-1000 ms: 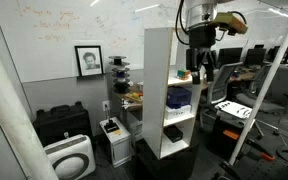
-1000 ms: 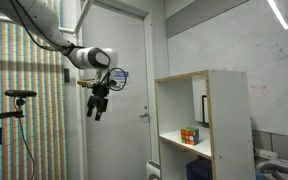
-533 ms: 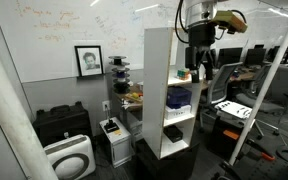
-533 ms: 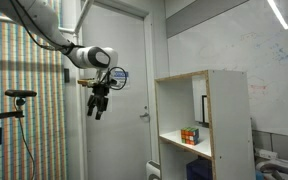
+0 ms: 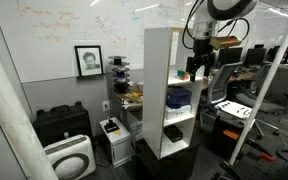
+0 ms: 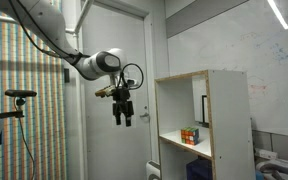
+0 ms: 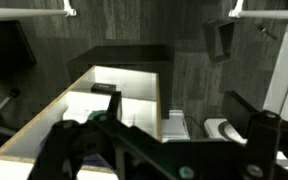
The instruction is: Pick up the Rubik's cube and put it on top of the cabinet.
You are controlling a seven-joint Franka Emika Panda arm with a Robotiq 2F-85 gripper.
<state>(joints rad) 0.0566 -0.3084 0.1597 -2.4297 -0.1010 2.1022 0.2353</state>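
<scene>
The rubik's cube (image 6: 190, 135) sits outward of my gripper beneath the cabinet's top board. My gripper tilts outward and reaches through the cabinet's open side to it next.
The Rubik's cube (image 6: 190, 135) is a small orange-red cube on an upper shelf of the tall white cabinet (image 6: 230, 110). In an exterior view it shows as a small orange spot (image 5: 182, 75) inside the cabinet (image 5: 159, 60). My gripper (image 6: 124, 118) hangs in the air in front of the cabinet's open side, fingers pointing down, apart from the cube. It also shows beside the cabinet at shelf height (image 5: 197, 68). In the wrist view the gripper (image 7: 164, 150) is open and empty, looking down at the cabinet (image 7: 114, 85). The cube is not seen there.
A blue object (image 5: 179, 97) sits on a lower shelf. A low black case (image 5: 62, 122) and a white round appliance (image 5: 69, 158) stand on the floor by the wall. A door (image 6: 109, 60) is behind the arm, and a camera on a bracket is nearby.
The arm has swung toward the cabinet's open front and dropped a little. The wrist has turned. The cube has not moved.
</scene>
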